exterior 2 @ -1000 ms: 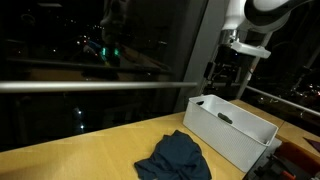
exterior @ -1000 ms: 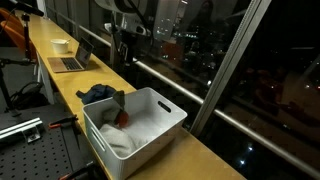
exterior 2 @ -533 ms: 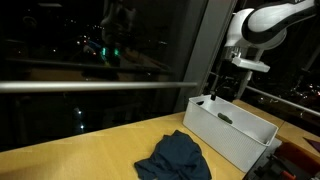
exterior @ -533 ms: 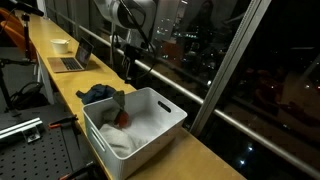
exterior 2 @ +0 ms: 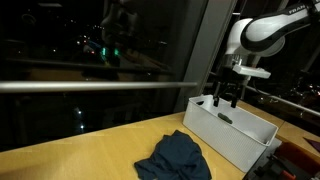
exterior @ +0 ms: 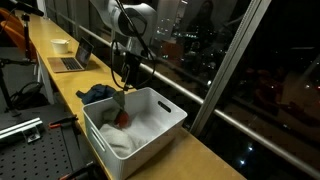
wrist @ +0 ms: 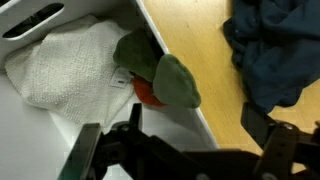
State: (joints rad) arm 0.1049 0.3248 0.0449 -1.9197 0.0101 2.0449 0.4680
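Next, the gripper lowers, open, onto the red plush toy's green leaf (wrist: 176, 82) below it at the bin's rim, because that leaf stands clear of the white towel (wrist: 65, 65).
My gripper (exterior: 122, 85) hangs open and empty just above the rim of a white plastic bin (exterior: 152, 138) on the wooden counter, on the side next to the blue cloth; it also shows in an exterior view (exterior 2: 225, 100). In the wrist view the gripper (wrist: 185, 150) has its fingers (wrist: 88, 150) spread wide over the bin wall (wrist: 207, 122). Inside the bin lie a white towel (wrist: 65, 65) and a red plush toy with green leaves. A dark blue cloth (wrist: 275, 50) lies crumpled on the counter right beside the bin, seen in both exterior views (exterior: 98, 93) (exterior 2: 178, 157).
A laptop (exterior: 72, 60) and a white bowl (exterior: 61, 45) sit farther along the counter. A large dark window with a metal rail (exterior 2: 90, 85) runs along the counter's back edge. A perforated metal board (exterior: 20, 128) lies below the counter's front.
The gripper has come down and moved toward the bin, from well above the counter to just over the bin's rim. The cloths and bin have not moved.
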